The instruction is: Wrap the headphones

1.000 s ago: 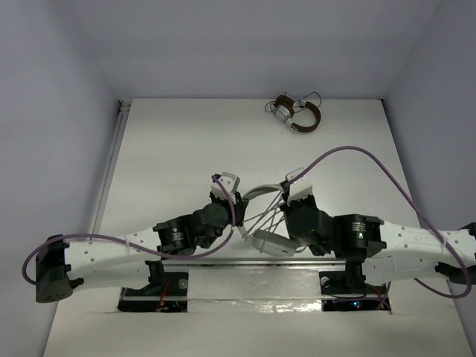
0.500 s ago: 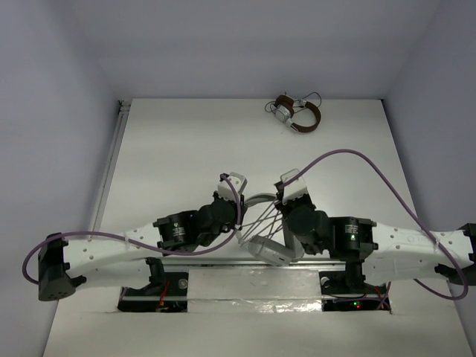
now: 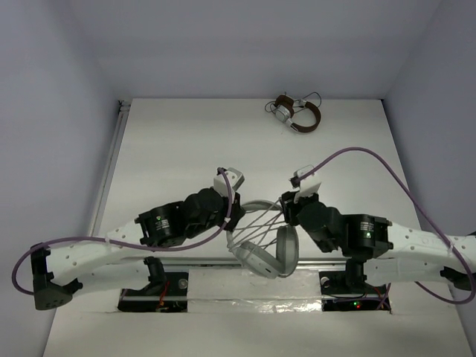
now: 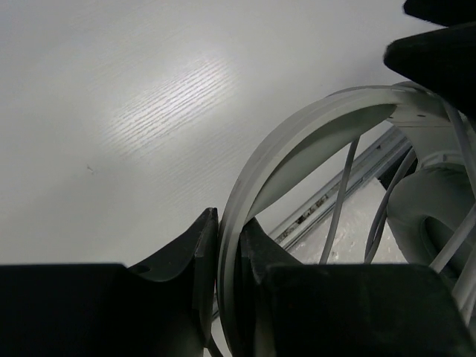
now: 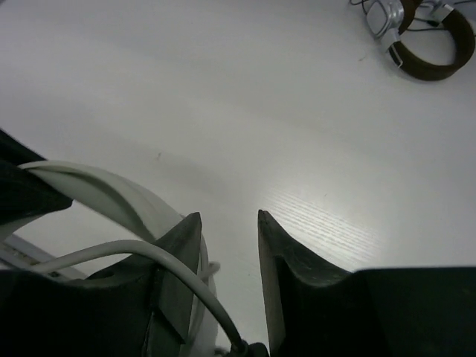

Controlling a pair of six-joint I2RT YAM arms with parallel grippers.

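Parts of the cable already cross the headphones. My left gripper needs to turn, carry the headband outward and down onto the table, and open there.
The white headphones hang between my two grippers near the table's near edge, earcups toward the arm bases. The thin light-grey cable crosses the headband in several strands. My left gripper is shut on the headband, which runs edge-on between its jaws; an earcup and cable strands lie to the right. My right gripper is beside the headband's other end. In the right wrist view its jaws stand apart with nothing between the tips. The cable passes over its left finger down to a dark plug.
The smaller brown-and-silver headphones with a dark cord lie at the far edge of the table, also in the right wrist view. A metal rail runs along the near edge by the arm bases. Purple arm cables loop above the table.
The headphones have turned and dropped toward the near edge, so both earcups now show. The left arm has swung left with the headband still held. The right gripper has shifted slightly right.
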